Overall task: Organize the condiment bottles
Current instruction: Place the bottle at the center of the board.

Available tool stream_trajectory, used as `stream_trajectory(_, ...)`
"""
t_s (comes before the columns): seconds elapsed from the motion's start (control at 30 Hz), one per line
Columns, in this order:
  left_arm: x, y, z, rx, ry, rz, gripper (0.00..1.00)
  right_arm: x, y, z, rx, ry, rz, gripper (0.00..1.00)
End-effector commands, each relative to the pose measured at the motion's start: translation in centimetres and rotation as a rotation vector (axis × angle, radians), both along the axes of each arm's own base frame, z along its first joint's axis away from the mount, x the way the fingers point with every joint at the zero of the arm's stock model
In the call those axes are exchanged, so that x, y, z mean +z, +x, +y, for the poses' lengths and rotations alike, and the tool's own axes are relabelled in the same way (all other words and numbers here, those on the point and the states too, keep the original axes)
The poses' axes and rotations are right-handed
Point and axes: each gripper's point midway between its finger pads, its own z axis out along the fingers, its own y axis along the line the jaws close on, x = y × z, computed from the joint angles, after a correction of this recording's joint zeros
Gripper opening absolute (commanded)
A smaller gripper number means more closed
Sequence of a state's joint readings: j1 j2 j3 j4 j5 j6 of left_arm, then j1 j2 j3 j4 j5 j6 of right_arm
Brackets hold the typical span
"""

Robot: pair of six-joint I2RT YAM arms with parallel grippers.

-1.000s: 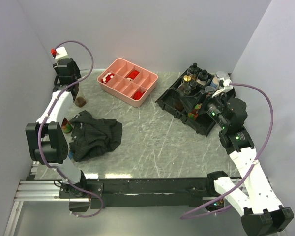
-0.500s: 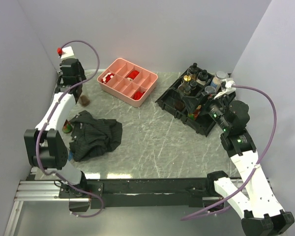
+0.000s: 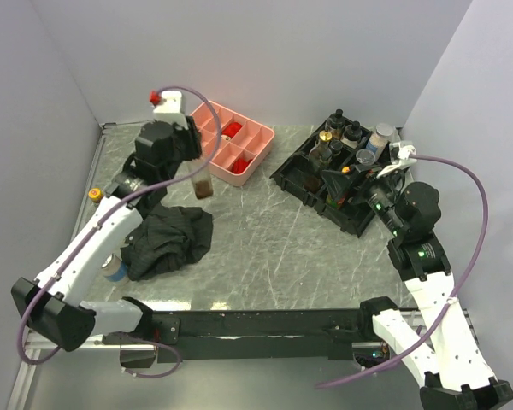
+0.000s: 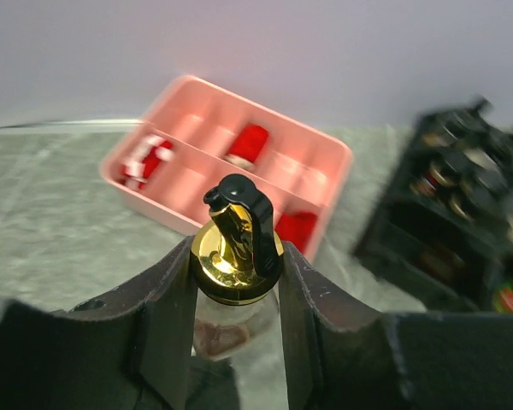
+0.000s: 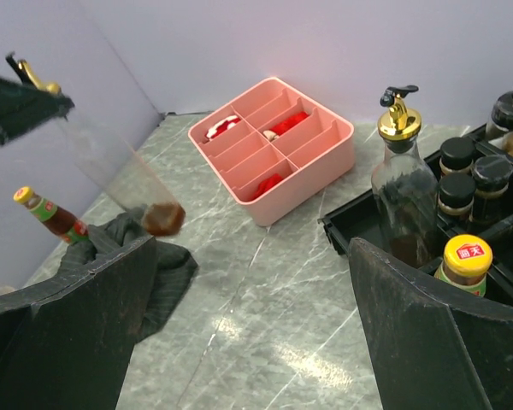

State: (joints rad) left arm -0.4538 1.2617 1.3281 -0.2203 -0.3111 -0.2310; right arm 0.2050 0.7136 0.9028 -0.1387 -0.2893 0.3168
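Bare tabletop near the rack is below my left gripper and to its right in the top view, so I will swing over, lower the bottle and release.
My left gripper [image 3: 198, 171] is shut on the neck of a tall clear bottle [image 3: 204, 184] with brown liquid at its bottom, held above the table in front of the pink tray. The left wrist view shows its gold spout [image 4: 236, 248] clamped between the two fingers [image 4: 173, 299]. The right wrist view catches the same bottle [image 5: 158, 218] blurred in the air. My right gripper [image 3: 352, 175] hangs open and holds nothing, beside the black rack [image 3: 303, 184]. The rack holds a gold-spouted bottle [image 5: 399, 184], a yellow-capped bottle [image 5: 466, 260] and black-lidded jars [image 5: 456, 158].
The pink compartment tray [image 3: 255, 166] with red pieces sits at the back centre. A black cloth [image 3: 167, 239] lies crumpled at the left. A yellow-capped sauce bottle [image 3: 95, 194] stands left of it and a pale shaker [image 3: 113, 266] at its near left edge.
The left gripper shut on the clear bottle by the far left wall, lifted it and swung it right, to the front of the pink tray. The right arm shifted only slightly.
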Motion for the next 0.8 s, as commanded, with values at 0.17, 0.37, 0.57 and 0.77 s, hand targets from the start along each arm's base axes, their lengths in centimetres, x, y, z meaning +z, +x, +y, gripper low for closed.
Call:
stream_trajectory(0.17, 0.3, -6.1, -10.3, -0.341, -0.103, -0.058, 0.01, 0.8, -0.8, -0.1, -0.002, 0.011, -0.014, 1.00)
stream_trajectory(0.37, -0.3, -8.0, -14.9, -0.473, -0.120, -0.126, 0.01, 0.2, -1.1, -0.4, -0.016, 0.008, -0.004, 1.00)
stream_trajectory(0.57, -2.0, -9.2, -17.4, -0.556, -0.131, -0.134, 0.01, -0.5, -0.8, -0.4, -0.019, 0.002, 0.019, 1.00)
stream_trajectory(0.77, -3.6, -9.3, -17.8, -0.555, -0.099, -0.096, 0.22, -0.6, -0.6, -0.2, -0.011, 0.004, 0.027, 1.00)
